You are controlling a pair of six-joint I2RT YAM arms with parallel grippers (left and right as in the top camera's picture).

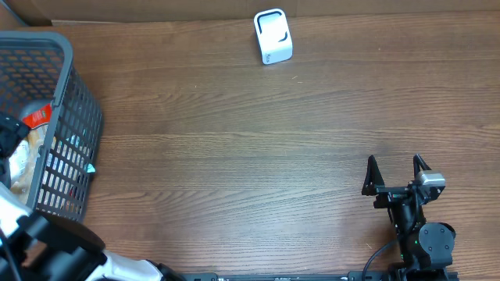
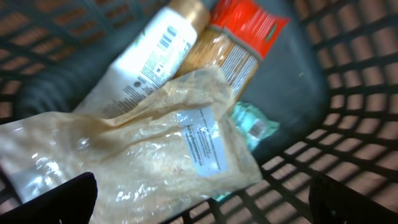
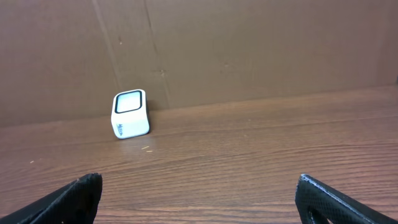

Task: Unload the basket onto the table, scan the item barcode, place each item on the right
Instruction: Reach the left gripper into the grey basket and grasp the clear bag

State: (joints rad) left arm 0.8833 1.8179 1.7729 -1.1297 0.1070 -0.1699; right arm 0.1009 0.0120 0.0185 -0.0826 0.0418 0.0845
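Next, my left gripper will lower deeper into the basket [image 1: 74,101] and close across the bag's labelled part [image 1: 28,158], which lies below the fingertips, uncovered on top of the pile.
Several items lie in the grey mesh basket [image 1: 74,101] at the table's left edge. The left wrist view looks down into it: a crinkled clear bag with a blue-white label lies on top. Behind it are a white bottle [image 2: 146,59] showing a barcode and a red-topped packet [image 2: 233,43]. My left gripper [image 2: 211,190] hangs open above the bag, touching nothing. The white scanner [image 1: 273,37] stands at the table's far edge. My right gripper [image 1: 394,168] rests open and empty near the front right, facing the scanner [image 3: 130,114].
A teal wrapper [image 2: 252,121] peeks out under the bag. The basket's walls [image 2: 348,93] rise on all sides of the left gripper. A brown cardboard wall [image 3: 249,50] backs the table behind the scanner. Bare wood lies between basket, scanner and right arm.
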